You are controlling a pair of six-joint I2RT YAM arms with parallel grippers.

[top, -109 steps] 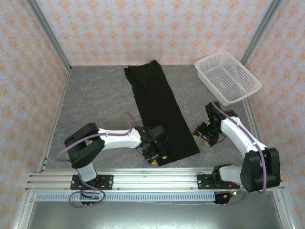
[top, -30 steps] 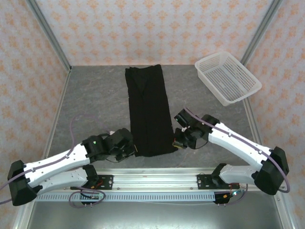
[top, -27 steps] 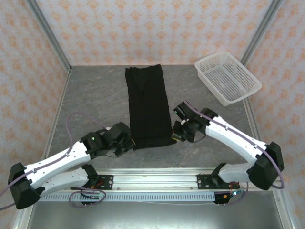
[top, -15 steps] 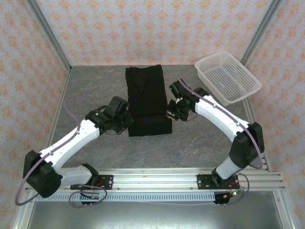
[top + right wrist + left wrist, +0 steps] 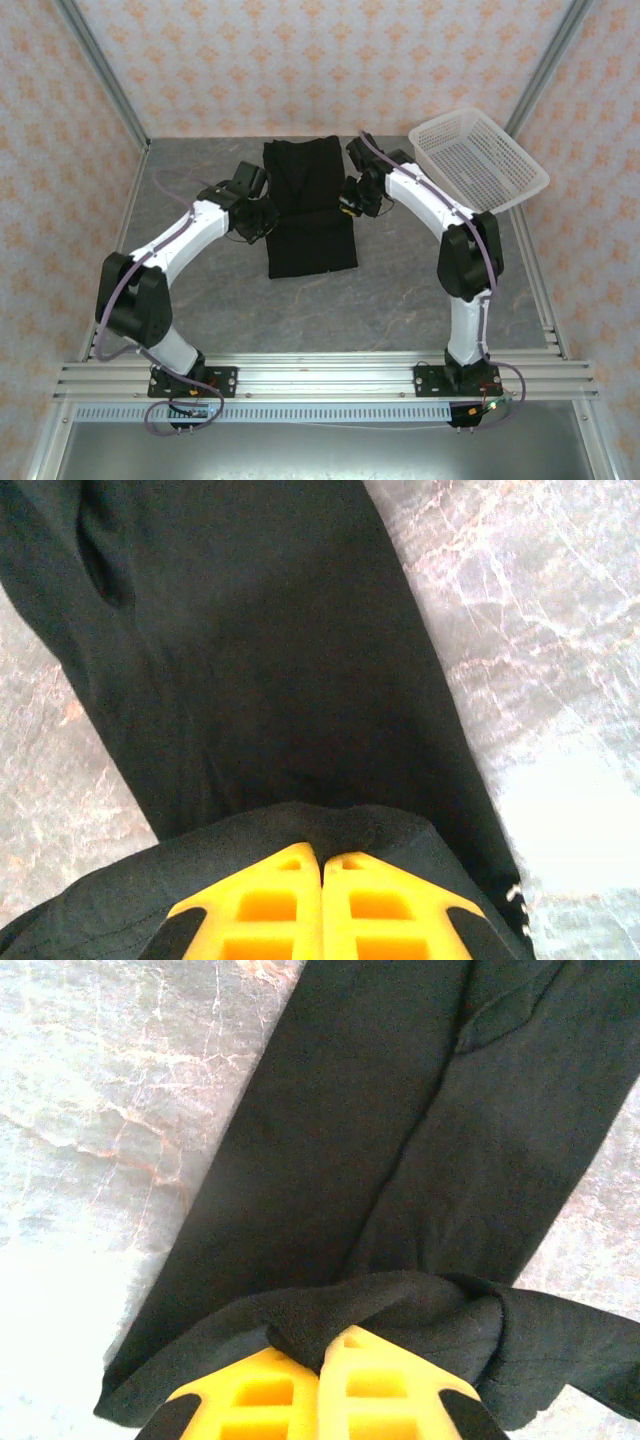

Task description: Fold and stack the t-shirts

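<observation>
Because the bunched fold is held up over the flat layer of the t-shirt, I will lower my left gripper onto that layer and release the fold.
The black t-shirt [image 5: 311,243] lies as a long narrow strip on the grey table, plain side up, and its near part is doubled back over the far part. My left gripper [image 5: 264,217] is at the strip's left edge, and my right gripper [image 5: 349,203] is at its right edge. In the left wrist view the yellow fingers [image 5: 270,1390] of the left gripper [image 5: 325,1345] are shut on a bunched fold of the t-shirt [image 5: 380,1110]. The right wrist view has the right gripper [image 5: 321,858] shut on the cloth's edge above the flat t-shirt [image 5: 270,660].
A white plastic basket [image 5: 478,160] stands tilted at the back right corner, close to the right arm's forearm. Patterned walls with metal posts close in the table on three sides. Bare grey tabletop [image 5: 400,290] lies in front of the shirt.
Both grippers have carried the shirt's near end away from the front edge toward the back, folding the strip over itself. Both arms now reach far out.
</observation>
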